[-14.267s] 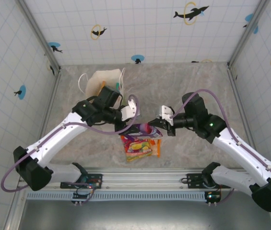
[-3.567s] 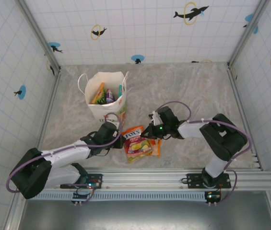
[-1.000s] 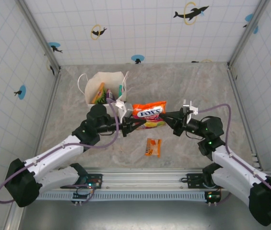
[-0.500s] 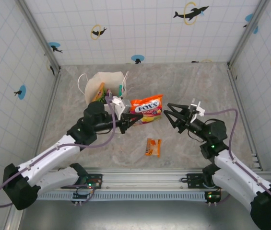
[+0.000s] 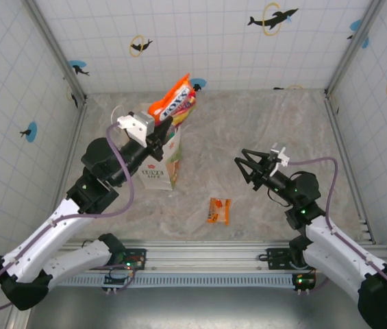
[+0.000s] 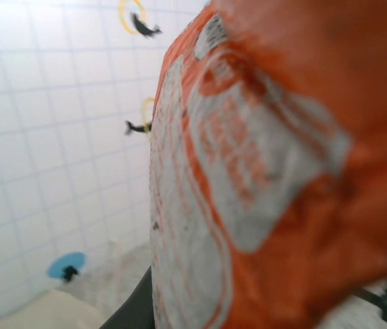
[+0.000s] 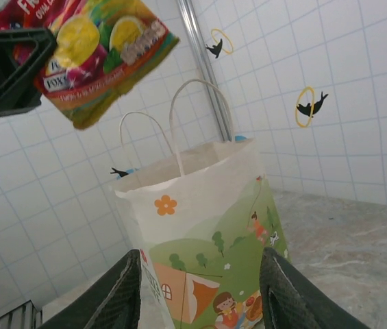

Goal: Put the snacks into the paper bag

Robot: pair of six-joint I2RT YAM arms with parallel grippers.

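The packet hangs high above the paper bag's rim. My left gripper will next turn, lower toward the bag's opening below and release it.
My left gripper (image 5: 168, 120) is shut on the red FOX'S snack packet (image 5: 174, 100) and holds it high over the paper bag (image 5: 164, 166), hiding the bag's mouth. In the left wrist view the blurred packet (image 6: 275, 171) is close to the lens, with one dark finger (image 6: 133, 310) below it. The right wrist view faces the upright cream bag (image 7: 207, 219) with its flower print and loop handles, and the packet (image 7: 101, 55) hangs above it. My right gripper (image 5: 247, 164) is open and empty, to the right of the bag; its fingers (image 7: 121, 295) frame the bag. A small orange snack packet (image 5: 218, 210) lies flat on the table.
The marble-pattern tabletop (image 5: 268, 123) is walled by white tiled panels with dolphin stickers (image 5: 272, 18). Metal corner posts (image 5: 349, 48) stand at the back. A rail (image 5: 207, 257) runs along the near edge by the arm bases.
The right gripper let go of the FOX'S packet and opened. The left arm then swung the packet up and back, from mid-table to above the paper bag.
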